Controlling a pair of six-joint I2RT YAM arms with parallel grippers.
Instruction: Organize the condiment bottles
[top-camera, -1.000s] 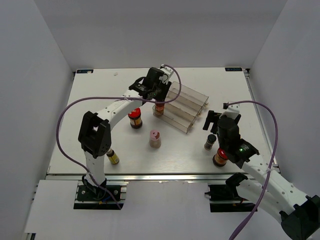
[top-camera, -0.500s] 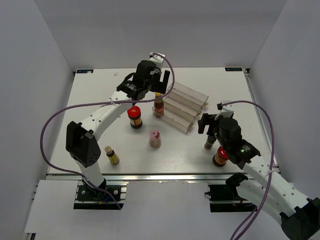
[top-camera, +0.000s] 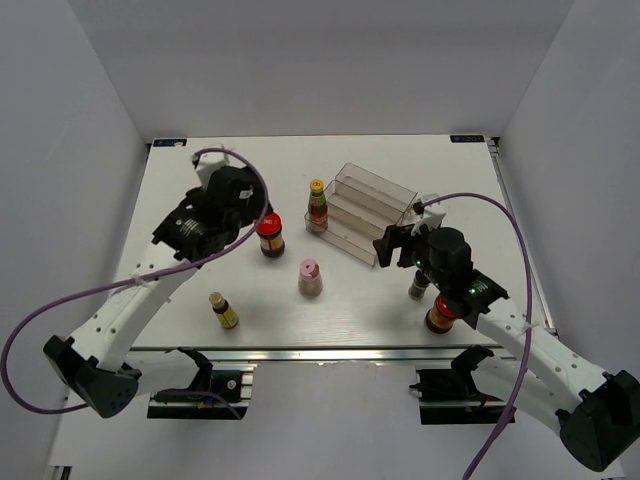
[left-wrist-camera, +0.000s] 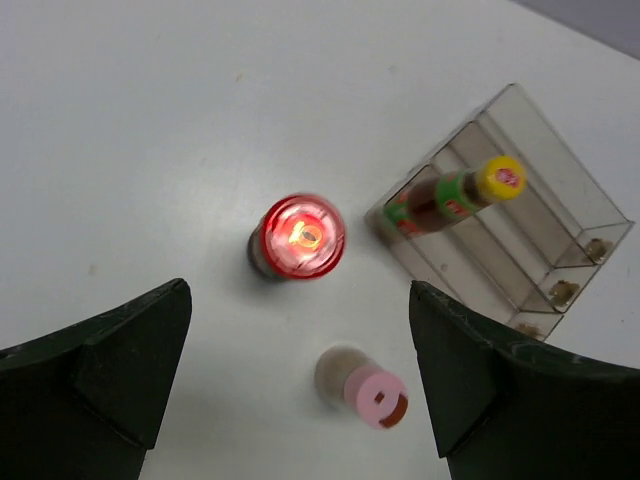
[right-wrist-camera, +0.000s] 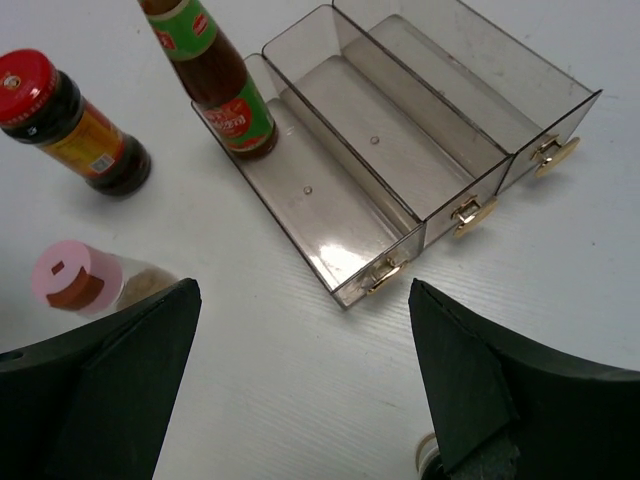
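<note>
My left gripper moves back and down onto the cap of the small yellow-capped bottle next. That bottle stands alone near the table's front edge, closer to my base.
A yellow-capped bottle (top-camera: 317, 205) (left-wrist-camera: 455, 197) (right-wrist-camera: 215, 95) stands upright at the left end of the clear rack's (top-camera: 372, 205) lowest step. A red-lidded dark jar (top-camera: 270, 233) (left-wrist-camera: 303, 235) and the pink-capped shaker (top-camera: 310, 277) (left-wrist-camera: 370, 392) stand on the table left of the rack. My left gripper (top-camera: 248, 212) (left-wrist-camera: 298, 320) hovers open above and left of that jar, holding nothing. My right gripper (top-camera: 393, 245) (right-wrist-camera: 303, 290) hangs open over the table by the rack's near right corner. A black-capped bottle (top-camera: 419, 285) and a second red-lidded jar (top-camera: 440, 315) stand beside the right arm, partly hidden by it.
A small yellow-capped bottle (top-camera: 224, 310) stands alone near the front left of the table. The rack (right-wrist-camera: 400, 130) has three steps, the upper two empty. White walls close in the table (top-camera: 180, 190) on three sides.
My left gripper opened and let go of the yellow-capped bottle on the rack's lowest step, then drew back left and toward the near edge. My right gripper shifted left toward the rack.
</note>
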